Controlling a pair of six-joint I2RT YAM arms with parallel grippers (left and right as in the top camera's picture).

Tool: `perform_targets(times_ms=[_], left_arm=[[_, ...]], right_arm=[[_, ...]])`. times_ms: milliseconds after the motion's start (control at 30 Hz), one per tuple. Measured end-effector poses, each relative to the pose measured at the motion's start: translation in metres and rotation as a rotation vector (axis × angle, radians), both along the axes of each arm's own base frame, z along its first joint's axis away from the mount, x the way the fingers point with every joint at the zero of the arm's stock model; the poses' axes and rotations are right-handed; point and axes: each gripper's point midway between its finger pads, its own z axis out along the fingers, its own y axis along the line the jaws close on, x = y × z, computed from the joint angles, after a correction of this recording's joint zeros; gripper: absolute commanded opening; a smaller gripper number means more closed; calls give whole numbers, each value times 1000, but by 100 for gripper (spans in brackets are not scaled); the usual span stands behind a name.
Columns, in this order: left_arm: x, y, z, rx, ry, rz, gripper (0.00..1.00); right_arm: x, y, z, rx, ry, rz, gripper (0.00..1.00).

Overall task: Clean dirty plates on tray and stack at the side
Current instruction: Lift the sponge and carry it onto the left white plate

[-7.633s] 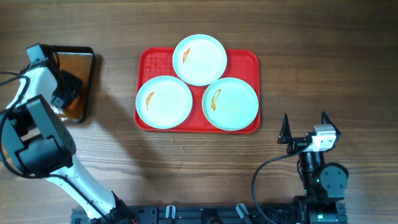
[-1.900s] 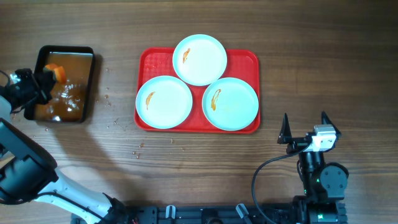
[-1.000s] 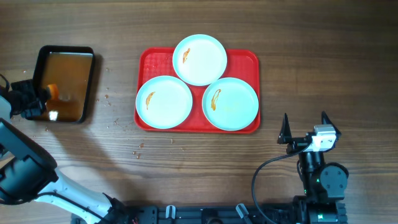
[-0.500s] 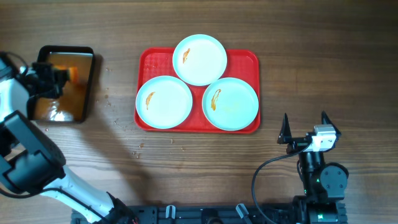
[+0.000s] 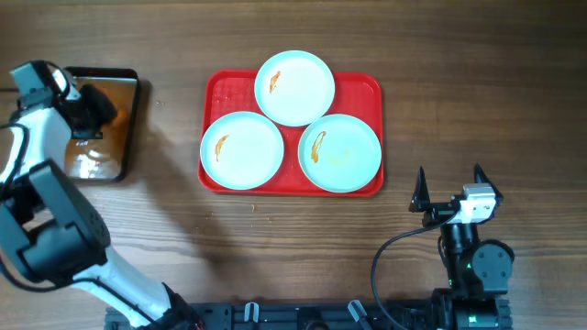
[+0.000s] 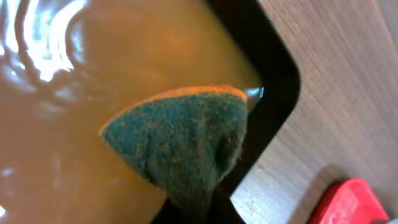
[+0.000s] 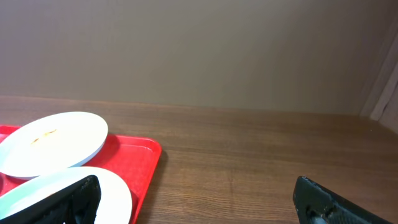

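I should lift my left gripper from the water, move it across to the plate nearest the black tray (image 5: 243,151) and lower it to let go of the sponge there, because that plate has a smear on it.
Three round white plates lie on the red tray (image 5: 363,90): one at the back (image 5: 294,87), one front left (image 5: 242,150), one front right (image 5: 340,152), each with an orange-brown smear. My left gripper (image 5: 94,110) hangs over a black tray of brownish water (image 5: 130,79), far left of the plates. It is shut on a green-and-orange sponge (image 6: 180,140), which hangs above the water, with the jaws (image 6: 198,210) dark at the frame's bottom. My right gripper (image 5: 448,183) stands open and bare, right of the tray's front corner. Its view shows two plates (image 7: 53,143) (image 7: 113,193).
The black tray's rim (image 6: 273,81) lies next to bare wood, and the red tray's corner (image 6: 351,202) shows beyond it. Small droplets speckle the table between the two trays. Open wooden table (image 7: 261,162) stretches right of the red tray.
My left gripper has swung from the black tray's left edge up and rightward over the water, carrying the sponge. The water ripples. The right arm and plates have not moved.
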Motion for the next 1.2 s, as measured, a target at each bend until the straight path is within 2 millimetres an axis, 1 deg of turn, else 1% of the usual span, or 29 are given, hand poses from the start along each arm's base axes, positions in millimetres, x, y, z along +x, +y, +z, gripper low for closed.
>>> perform_targets(times_ms=[67, 100, 133, 167, 200, 233, 267, 300, 367, 400, 433, 467, 533, 600, 633, 667, 700, 733, 767, 800, 833, 900, 967, 1033, 1067, 1100, 1133, 1167, 1200], left_arm=[[3, 12, 32, 59, -71, 6, 4], [5, 16, 82, 125, -176, 8, 4], [6, 16, 104, 153, -224, 6, 4], [9, 16, 142, 201, -311, 2, 4], [11, 16, 160, 224, -353, 0, 4], [13, 16, 168, 236, -374, -1, 4], [15, 19, 148, 227, -331, 8, 4], [15, 23, 116, 208, -258, 19, 4], [1, 29, 17, 138, -35, 37, 4], [-8, 28, -1, 118, 16, 43, 4], [-10, 32, 2, 118, 11, 50, 4], [-7, 36, 24, 137, -40, 56, 4], [0, 37, 83, 188, -172, 52, 4], [5, 28, 160, 276, -333, 28, 4], [9, 27, 170, 294, -357, 23, 4], [10, 27, 158, 285, -330, 21, 4], [11, 29, 123, 254, -249, 18, 4], [7, 31, 74, 212, -133, 11, 4], [-2, 30, 34, 175, -40, 4, 4], [-12, 28, 12, 153, 18, 1, 4], [-17, 30, 10, 151, 31, 3, 4], [-10, 34, 54, 203, -72, 7, 4], [-2, 24, 139, 281, -274, -16, 4], [-2, 2, 212, 351, -429, -53, 4], [0, -3, 217, 359, -442, -60, 4], [3, -2, 208, 363, -423, -59, 4], [6, 7, 160, 341, -314, -44, 4], [2, 13, 102, 297, -172, -41, 4], [-7, 14, 55, 256, -59, -42, 4]], right_arm=[[0, 0, 0, 0, 0, 0, 100], [0, 0, 0, 0, 0, 0, 100], [0, 0, 0, 0, 0, 0, 100], [0, 0, 0, 0, 0, 0, 100], [0, 0, 0, 0, 0, 0, 100], [0, 0, 0, 0, 0, 0, 100], [0, 0, 0, 0, 0, 0, 100], [0, 0, 0, 0, 0, 0, 100], [0, 0, 0, 0, 0, 0, 100], [0, 0, 0, 0, 0, 0, 100], [0, 0, 0, 0, 0, 0, 100], [0, 0, 0, 0, 0, 0, 100], [0, 0, 0, 0, 0, 0, 100], [0, 0, 0, 0, 0, 0, 100], [0, 0, 0, 0, 0, 0, 100], [0, 0, 0, 0, 0, 0, 100], [0, 0, 0, 0, 0, 0, 100], [0, 0, 0, 0, 0, 0, 100], [0, 0, 0, 0, 0, 0, 100], [0, 0, 0, 0, 0, 0, 100], [0, 0, 0, 0, 0, 0, 100], [0, 0, 0, 0, 0, 0, 100], [0, 0, 0, 0, 0, 0, 100], [0, 0, 0, 0, 0, 0, 100], [0, 0, 0, 0, 0, 0, 100], [0, 0, 0, 0, 0, 0, 100], [0, 0, 0, 0, 0, 0, 100], [0, 0, 0, 0, 0, 0, 99], [0, 0, 0, 0, 0, 0, 100]])
